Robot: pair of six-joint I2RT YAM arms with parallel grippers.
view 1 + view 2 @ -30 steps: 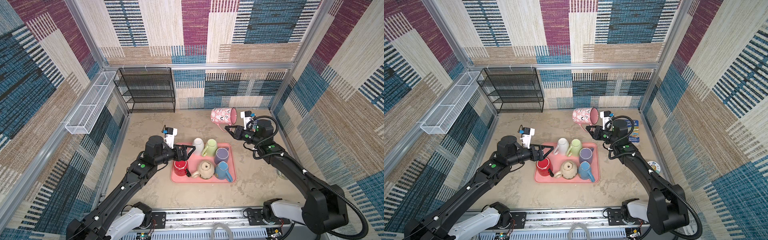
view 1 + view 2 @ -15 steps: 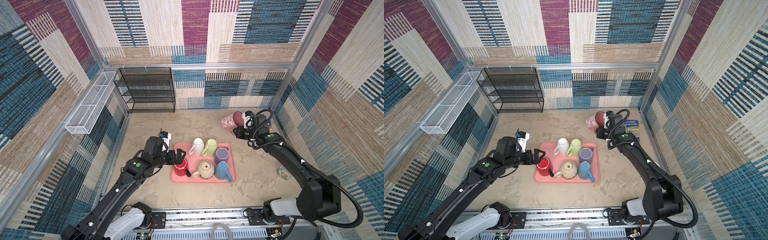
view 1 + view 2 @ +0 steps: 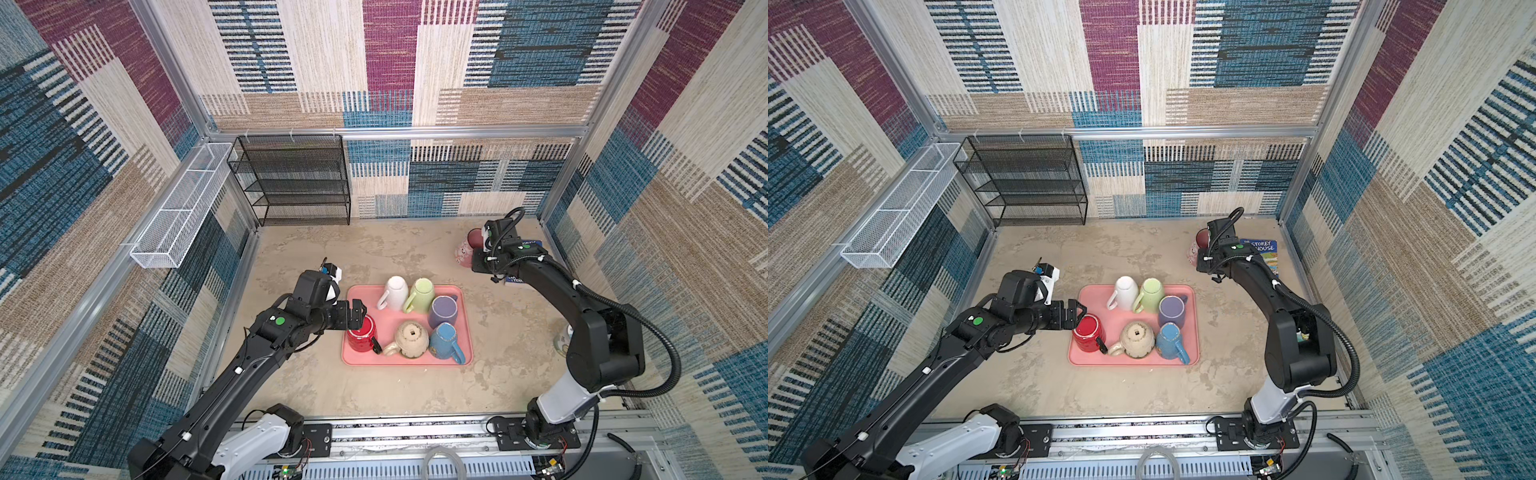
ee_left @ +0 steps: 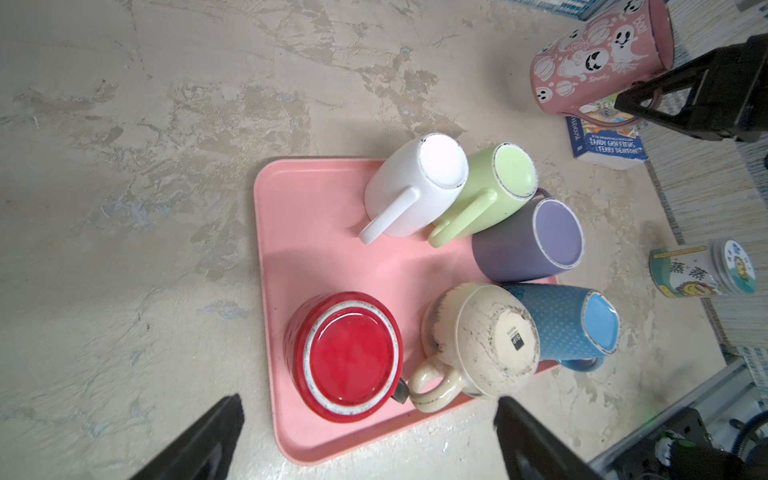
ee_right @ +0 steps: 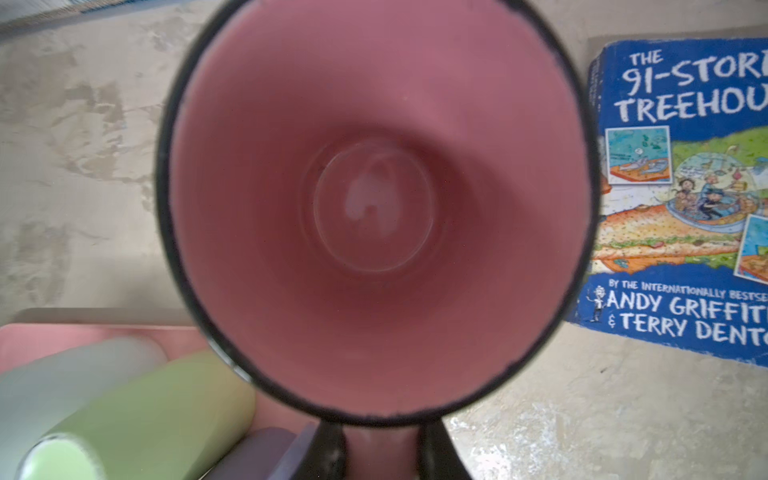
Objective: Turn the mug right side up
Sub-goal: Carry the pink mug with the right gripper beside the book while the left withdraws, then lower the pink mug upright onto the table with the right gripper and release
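Observation:
The right gripper lowers the mug, already opening up, onto the bare table below, beside the blue book, next and releases the mug's handle.
The pink ghost-print mug [image 3: 466, 250] [image 3: 1196, 246] [image 4: 598, 58] is held mouth up at the back right, close beside a blue book; whether its base touches the table I cannot tell. My right gripper [image 5: 380, 436] [image 3: 478, 254] is shut on its handle, and the right wrist view looks straight down into the pink inside [image 5: 374, 208]. My left gripper [image 3: 357, 315] [image 3: 1077, 312] [image 4: 368, 409] is open, just above and beside the upside-down red mug [image 3: 361, 335] [image 4: 349, 357] on the pink tray [image 3: 388, 328] [image 4: 299, 232].
Upside down on the tray are white [image 3: 394, 291], green [image 3: 420, 293], purple [image 3: 442, 311], cream [image 3: 411, 338] and blue [image 3: 444, 341] mugs. The blue book [image 3: 1262, 253] lies by the right wall, with a printed tin [image 4: 702, 268] nearer the front. A black wire shelf [image 3: 297, 183] and a white basket [image 3: 178, 208] stand at the back left.
My right gripper carried the pink mug from a raised, sideways pose back and down to the right, turning its mouth upward. My left gripper dropped closer to the red mug.

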